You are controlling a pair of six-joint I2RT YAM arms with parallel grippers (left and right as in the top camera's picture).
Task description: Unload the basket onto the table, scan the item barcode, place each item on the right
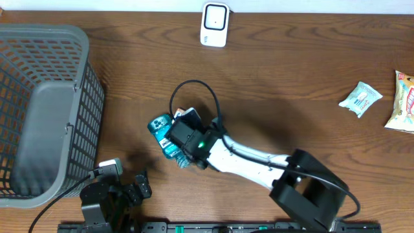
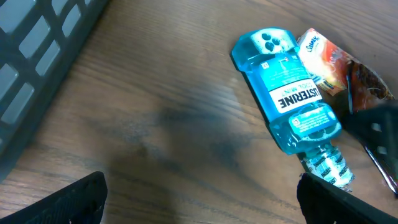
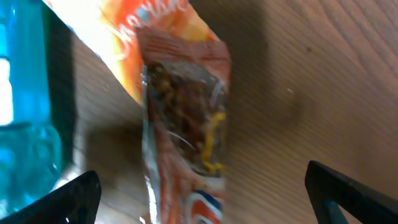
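Observation:
The reddish-brown packet (image 3: 186,118) already lies lengthwise between the open fingers of my right gripper. My right gripper next needs to come down onto it and close across the narrow wrapper.
A blue mouthwash bottle (image 1: 162,134) lies on its side mid-table, with an orange snack packet (image 1: 188,114) beside it. My right gripper (image 1: 183,137) hangs over the pair. In the right wrist view the packet (image 3: 186,106) lies between the wide-open fingers of my right gripper (image 3: 205,199), untouched, with the bottle (image 3: 22,93) at the left edge. My left gripper (image 1: 139,188) is open near the front edge, with only bare wood between its fingers. The left wrist view has the bottle (image 2: 286,99) and packet (image 2: 329,65) ahead of my left gripper (image 2: 202,202). A white scanner (image 1: 214,24) stands at the far edge.
A grey mesh basket (image 1: 84,58) fills the left side of the table. Two more snack packets (image 1: 360,98) (image 1: 402,103) lie at the far right. A black cable (image 1: 194,87) loops above the right wrist.

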